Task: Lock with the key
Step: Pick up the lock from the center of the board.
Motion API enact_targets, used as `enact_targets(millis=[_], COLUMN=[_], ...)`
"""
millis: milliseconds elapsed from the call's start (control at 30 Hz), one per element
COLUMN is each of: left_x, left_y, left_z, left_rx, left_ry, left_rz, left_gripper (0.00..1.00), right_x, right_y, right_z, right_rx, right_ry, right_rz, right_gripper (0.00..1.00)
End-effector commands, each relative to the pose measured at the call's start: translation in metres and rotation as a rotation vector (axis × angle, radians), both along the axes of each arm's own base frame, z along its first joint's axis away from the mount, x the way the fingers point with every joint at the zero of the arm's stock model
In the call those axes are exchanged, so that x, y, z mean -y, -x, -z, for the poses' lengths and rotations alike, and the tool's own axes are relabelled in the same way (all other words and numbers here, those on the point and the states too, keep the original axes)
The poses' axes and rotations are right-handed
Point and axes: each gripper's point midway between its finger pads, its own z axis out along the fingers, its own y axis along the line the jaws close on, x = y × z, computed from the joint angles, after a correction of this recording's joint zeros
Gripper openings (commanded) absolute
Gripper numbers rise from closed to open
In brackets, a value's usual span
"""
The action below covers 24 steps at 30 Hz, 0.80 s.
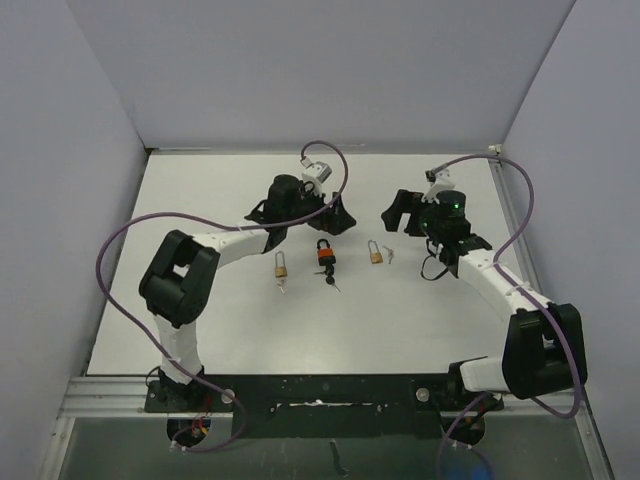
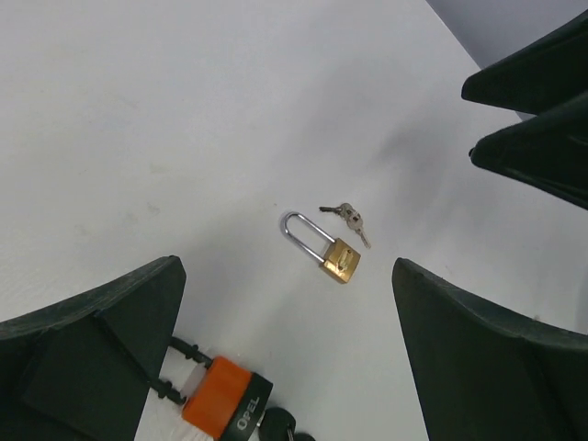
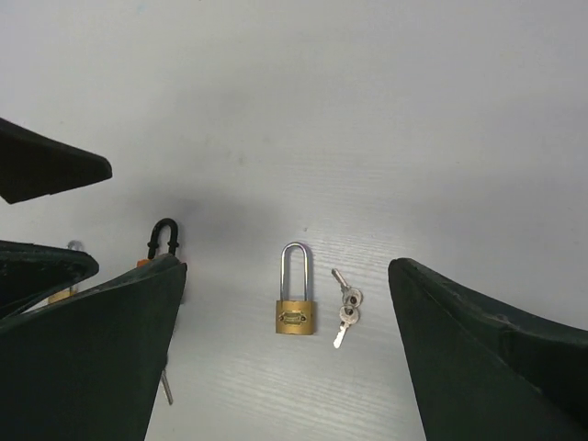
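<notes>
Next, my right gripper goes to the left in the top view, back and down onto the orange padlock's body point(image 1: 326, 256), which has the black-headed keys at its base.
Three padlocks lie in a row on the white table. The right brass padlock point(image 1: 374, 252) has a long steel shackle, and two small silver keys point(image 1: 390, 256) lie just to its right. It shows in the right wrist view point(image 3: 295, 296) with the keys point(image 3: 344, 306), and in the left wrist view point(image 2: 331, 248) with the keys point(image 2: 347, 219). My right gripper point(image 1: 398, 212) is open and empty, hovering above and behind this padlock point(image 3: 287, 268). My left gripper point(image 1: 333, 215) is open and empty above the orange-and-black padlock point(image 1: 326, 255), which shows at the bottom of the left wrist view point(image 2: 220, 400).
A second brass padlock point(image 1: 283, 264) lies at the left with a small key point(image 1: 283, 286) below it. The orange padlock has black-headed keys point(image 1: 331, 279) at its base. Both grippers hover close together, and the right fingers point(image 2: 542, 119) show in the left wrist view. Grey walls enclose the table.
</notes>
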Motion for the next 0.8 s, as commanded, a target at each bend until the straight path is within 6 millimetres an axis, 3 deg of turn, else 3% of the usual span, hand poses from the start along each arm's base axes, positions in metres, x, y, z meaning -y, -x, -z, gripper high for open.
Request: enact_targets(millis=[0,400,533,767], left_x=[-0.032,-0.151,-0.168,-0.177], left_y=[-0.007,0.005,0.013,0.023], left_z=[-0.045,-0.034,-0.028,-0.030], left_rx=[0.137,0.041,0.012,-0.008], left_ry=[0.016,0.001,-0.067,-0.041], left_rz=[-0.112,-0.407,-0.438,-0.432], left_gripper=[0.98,0.98,0.98,0.98], right_x=[-0.014,-0.066,-0.093,-0.136], right_y=[-0.010,0.008,0.010,0.008], right_z=[-0.023,-0.022,-0.010,0.022], right_rx=[0.040,0.039,0.021,-0.040], right_ry=[-0.112,0.048,0.127,0.267], right_rz=[-0.031,-0.220,-0.259,-0.327], right_gripper=[0.98,0.98,0.98,1.00])
